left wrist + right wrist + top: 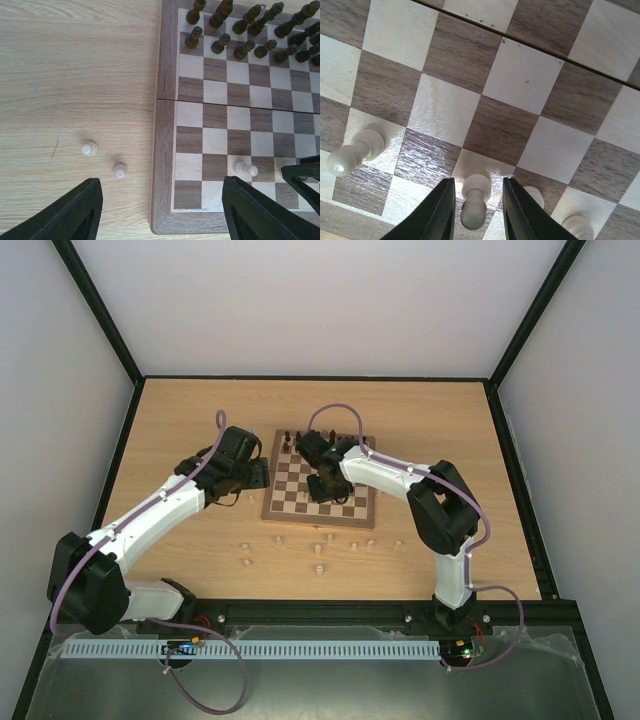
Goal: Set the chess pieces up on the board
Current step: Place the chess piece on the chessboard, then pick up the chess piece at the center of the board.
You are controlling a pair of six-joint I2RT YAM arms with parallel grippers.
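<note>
My left gripper shifts and lowers onto the pale pawn nearer the board next, as that pawn stands below it and to its left in the wrist view.
The board [300, 517] lies mid-table, with dark pieces [290, 437] on its far rows. My right gripper [325, 485] is over the board. In the right wrist view it [478, 181] is open, and its fingers straddle an upright pale pawn [474, 205] on a cream square with a small gap on each side. More pale pawns stand at its left [355, 150] and right [577, 225]. My left gripper [161, 182] is wide open and empty above the board's near left corner [164, 150]. Two pale pawns [89, 148] [120, 171] stand on the table beside it.
Several pale pieces [318, 550] are scattered on the tabletop between the board and the arm bases. A few pale pawns stand on the board's near rows. Dark pieces [220, 45] fill the far rows. The right gripper's fingers [305, 175] show at the edge of the left wrist view.
</note>
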